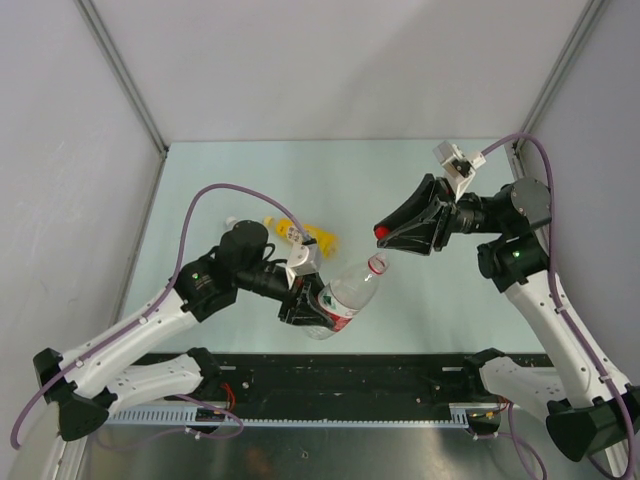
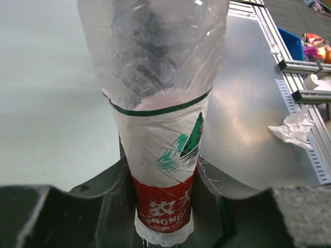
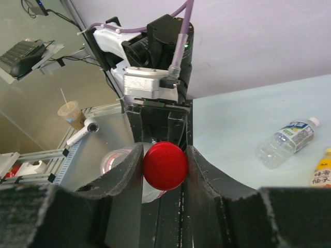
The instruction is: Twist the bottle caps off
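My right gripper draws away from the clear bottle's opening (image 1: pixel 377 264) next, tips its fingers down and lowers toward bare table, as the red cap is off.
My left gripper (image 1: pixel 305 300) is shut on the slim clear bottle with a red label (image 1: pixel 340 298) and holds it tilted, neck toward the right. In the left wrist view the fingers (image 2: pixel 103 188) clamp the label end of the bottle (image 2: pixel 165 155). The bottle's mouth (image 1: pixel 377 264) is open, with a red ring. My right gripper (image 1: pixel 388 235) is shut on the red cap (image 3: pixel 164 165), just above and apart from the mouth (image 3: pixel 115 161). The yellow bottle (image 1: pixel 305 236) lies behind the left arm. The short clear bottle (image 3: pixel 285 142) lies on the table.
Grey enclosure walls (image 1: pixel 80 150) stand left, right and behind the pale green table (image 1: pixel 330 170). A black and aluminium rail (image 1: pixel 350 385) runs along the near edge. A crumpled tissue (image 2: pixel 296 129) lies by the rail (image 2: pixel 305 103) in the left wrist view.
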Robot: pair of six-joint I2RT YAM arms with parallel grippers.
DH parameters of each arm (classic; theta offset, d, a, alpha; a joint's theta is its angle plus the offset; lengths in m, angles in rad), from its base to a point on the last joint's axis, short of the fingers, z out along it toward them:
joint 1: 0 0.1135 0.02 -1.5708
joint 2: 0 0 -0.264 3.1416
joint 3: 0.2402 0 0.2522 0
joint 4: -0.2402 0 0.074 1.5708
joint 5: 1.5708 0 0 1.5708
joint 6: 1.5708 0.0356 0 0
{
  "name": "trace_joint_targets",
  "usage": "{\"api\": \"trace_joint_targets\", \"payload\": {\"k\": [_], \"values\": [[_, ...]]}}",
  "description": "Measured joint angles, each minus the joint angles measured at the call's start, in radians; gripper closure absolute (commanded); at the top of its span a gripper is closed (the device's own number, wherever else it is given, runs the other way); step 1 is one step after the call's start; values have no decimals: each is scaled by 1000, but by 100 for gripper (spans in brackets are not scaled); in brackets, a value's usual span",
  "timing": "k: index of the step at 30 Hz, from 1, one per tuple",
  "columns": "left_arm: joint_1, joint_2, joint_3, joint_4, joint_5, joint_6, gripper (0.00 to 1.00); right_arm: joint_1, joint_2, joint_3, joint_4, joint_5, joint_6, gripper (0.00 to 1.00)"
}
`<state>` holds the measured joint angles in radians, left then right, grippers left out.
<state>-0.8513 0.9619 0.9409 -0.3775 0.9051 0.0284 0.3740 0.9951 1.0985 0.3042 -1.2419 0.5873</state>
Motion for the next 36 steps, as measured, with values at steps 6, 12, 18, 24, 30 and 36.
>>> {"api": "trace_joint_targets", "payload": {"k": [6,12,18,24,30,36], "values": [[3,-2,0,2,24,4,100,-23,0,0,11,16,5,100],[11,-8,0,2,10,5,100,-62,-9,0,-8,85,4,100],[19,-39,-12,2,-65,5,100,-120,-33,2,-114,225,-40,100],[23,-56,-23,2,-213,5,100,-128,-28,3,-276,360,-107,100],[23,-75,-32,2,-365,6,100,-128,-10,-20,-446,542,-190,100],[23,-80,-32,2,-501,0,100,-124,-8,-188,-459,660,-200,100]]}}
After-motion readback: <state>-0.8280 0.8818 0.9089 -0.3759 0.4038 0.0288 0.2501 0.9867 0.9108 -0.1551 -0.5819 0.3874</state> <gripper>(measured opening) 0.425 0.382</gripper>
